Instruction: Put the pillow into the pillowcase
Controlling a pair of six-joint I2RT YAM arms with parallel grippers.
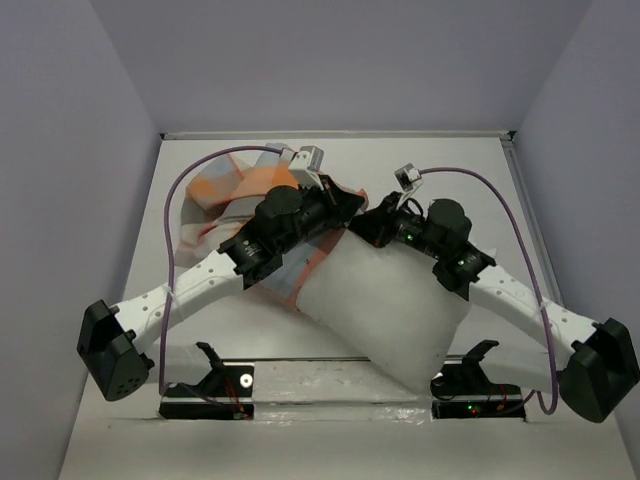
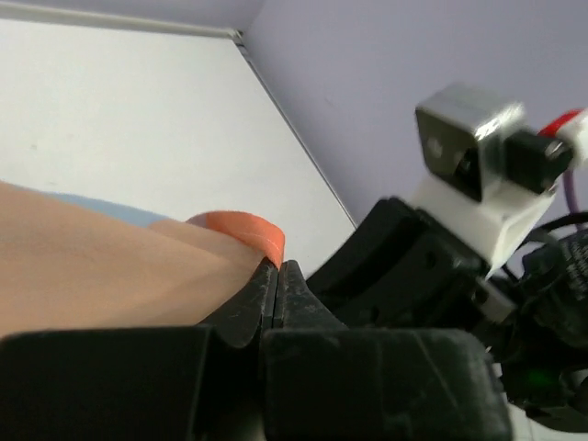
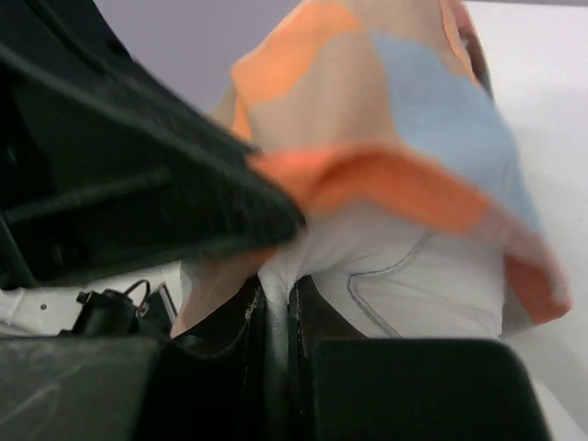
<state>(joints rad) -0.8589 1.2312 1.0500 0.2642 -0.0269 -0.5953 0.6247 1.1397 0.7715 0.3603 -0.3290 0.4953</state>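
Observation:
My right gripper should move well outward, quickly, and let go of the fold there next, because the pillowcase's orange hem (image 1: 362, 195) (image 3: 409, 188) is just outward of my right gripper, over the pillow's corner.
The white pillow (image 1: 395, 305) lies slanted across the table's middle, its far corner at the mouth of the checked orange, grey-blue and cream pillowcase (image 1: 240, 190), which lies at the back left. My left gripper (image 1: 345, 207) is shut on the pillowcase's orange hem (image 2: 248, 230) and holds it up. My right gripper (image 1: 368, 226) is shut on a pinch of the pillow's white corner (image 3: 367, 266), just under the lifted pillowcase edge (image 3: 395, 184). The two grippers sit close together. The pillow's seam shows in the right wrist view; its blue tag is hidden.
The table (image 1: 200, 330) is walled by lilac panels on three sides. Purple cables (image 1: 175, 230) arc over both arms. Two black mounts (image 1: 215, 380) stand at the near edge. The left arm's body (image 3: 110, 165) fills the right wrist view's left side.

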